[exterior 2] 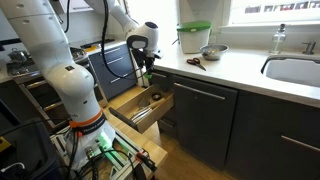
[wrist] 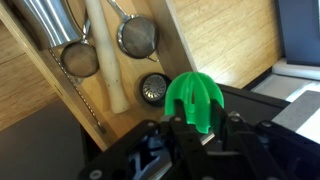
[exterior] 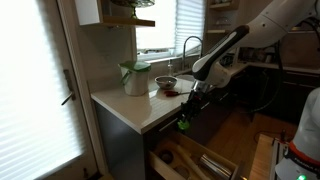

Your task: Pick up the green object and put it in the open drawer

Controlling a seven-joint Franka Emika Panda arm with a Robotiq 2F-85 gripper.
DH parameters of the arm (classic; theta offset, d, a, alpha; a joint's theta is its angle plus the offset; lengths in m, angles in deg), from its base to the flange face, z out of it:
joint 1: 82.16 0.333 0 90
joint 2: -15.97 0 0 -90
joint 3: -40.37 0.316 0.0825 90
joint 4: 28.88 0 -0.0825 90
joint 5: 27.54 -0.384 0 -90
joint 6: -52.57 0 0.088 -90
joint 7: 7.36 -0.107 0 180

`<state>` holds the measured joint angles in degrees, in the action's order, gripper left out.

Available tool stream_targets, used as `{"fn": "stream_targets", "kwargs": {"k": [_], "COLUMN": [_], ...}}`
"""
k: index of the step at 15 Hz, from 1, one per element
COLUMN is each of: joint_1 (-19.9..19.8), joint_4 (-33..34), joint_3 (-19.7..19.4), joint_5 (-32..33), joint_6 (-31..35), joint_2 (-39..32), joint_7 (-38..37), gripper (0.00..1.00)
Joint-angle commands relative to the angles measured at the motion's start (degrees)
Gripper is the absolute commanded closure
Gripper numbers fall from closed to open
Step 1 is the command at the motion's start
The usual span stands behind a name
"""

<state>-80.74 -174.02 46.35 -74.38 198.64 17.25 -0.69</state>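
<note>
My gripper comes down and releases the green object next in the gap where bare drawer bottom shows between the wooden utensil [wrist: 105, 60] and the round metal piece.
My gripper [wrist: 197, 128] is shut on the green object [wrist: 194, 98], a small bright green ribbed piece that sticks out between the fingers. It also shows as a green speck at the gripper in both exterior views [exterior: 183, 124] [exterior 2: 146, 76]. I hold it just above the open drawer [exterior: 190, 160] [exterior 2: 140, 108], which has a dark front and a light wood inside. In the wrist view the drawer's wooden compartments [wrist: 215, 35] lie right below, with strainers [wrist: 137, 37], a wooden utensil [wrist: 105, 60] and a small round metal piece [wrist: 153, 88].
A white container with green trim [exterior: 135, 78] [exterior 2: 194, 38], a small bowl [exterior: 166, 82] [exterior 2: 211, 51] and scissors [exterior 2: 195, 62] stand on the white counter. A sink with tap [exterior 2: 295, 68] is beyond. Dark cabinet fronts [exterior 2: 205, 120] flank the drawer.
</note>
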Motion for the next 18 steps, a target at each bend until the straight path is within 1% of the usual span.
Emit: {"fn": "stream_targets", "kwargs": {"k": [1,4,5,7,11,13,14,15,16,17,18], "joint_1": [0.4,-1.5,-2.2,-3.1,-3.2,-3.3,-3.6,-3.5,-3.6,-3.9,-4.1], "joint_4": [1.5,2.8,3.9,6.1,9.9,11.5,11.9,12.6,12.7,12.2,11.2], "joint_3": [-1.4,-0.9,-0.7,-0.5,-0.1,-0.1,-0.3,-0.2,-0.3,-0.6,-0.9], "joint_5": [-12.4,-20.0,-23.2,-27.8,-35.7,-38.2,-39.0,-39.6,-39.9,-38.8,-36.6], "joint_6": [4.3,2.8,2.7,1.9,4.3,3.3,2.8,2.6,2.4,1.0,-0.3], "joint_2": [-7.6,-13.4,-15.7,-19.9,-26.7,-28.9,-29.6,-30.6,-30.8,-29.8,-28.2], "joint_7": [9.8,16.4,19.3,22.7,25.9,26.8,27.1,27.0,27.1,26.1,24.4], "gripper": [0.93,0.93,0.93,0.93,0.93,0.93,0.88,0.46,0.44,0.38,0.30]}}
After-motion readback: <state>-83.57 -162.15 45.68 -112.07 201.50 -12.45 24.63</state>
